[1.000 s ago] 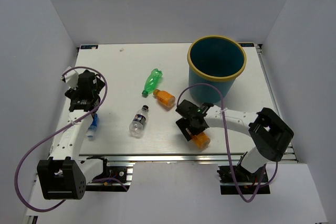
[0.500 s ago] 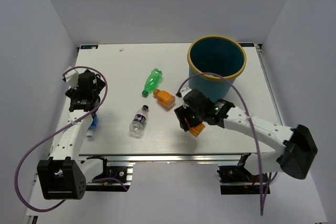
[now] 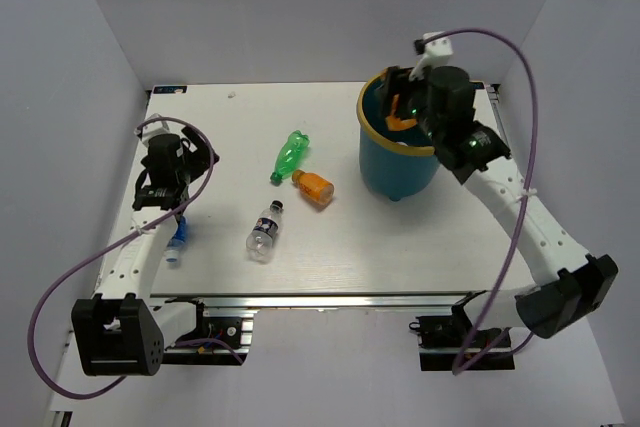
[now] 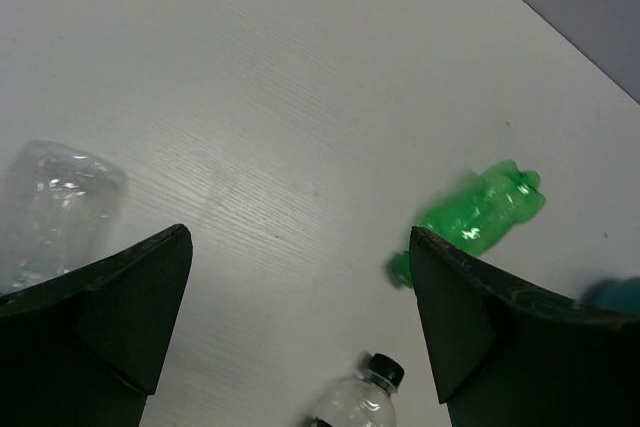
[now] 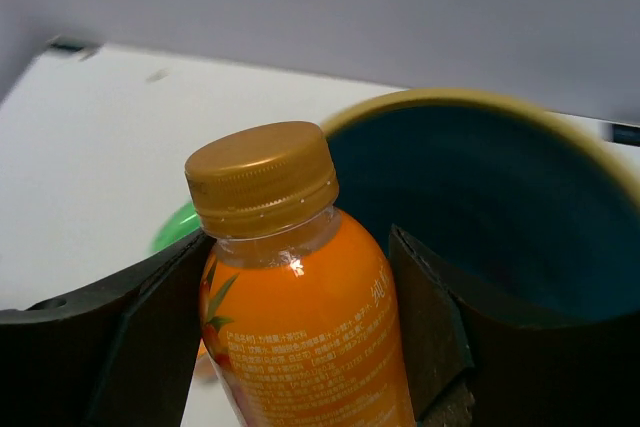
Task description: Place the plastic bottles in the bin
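Next, my left gripper moves to the right in the top view, turning and lowering onto the green bottle's middle (image 3: 291, 155) (image 4: 474, 218), since the bottle lies at an angle to my fingers.
My right gripper (image 3: 402, 112) is shut on an orange bottle (image 5: 300, 327) with a gold cap and holds it over the teal bin (image 3: 400, 162), whose yellow rim (image 5: 470, 102) shows behind it in the right wrist view. My left gripper (image 3: 190, 162) is open and empty above the table's left side. On the table lie a green bottle (image 3: 289, 155) (image 4: 480, 212), a second orange bottle (image 3: 314, 187), a clear bottle with a dark label (image 3: 264, 232) (image 4: 365, 402), and a clear bottle with a blue label (image 3: 177, 240) (image 4: 55, 202).
The bin stands at the table's back right. The left arm's purple cable (image 3: 60, 287) loops out past the table's left edge. Grey walls enclose the table on three sides.
My right arm has lifted the orange bottle from the table's front middle and carried it back and right, over the bin. My left gripper has shifted slightly to the right.
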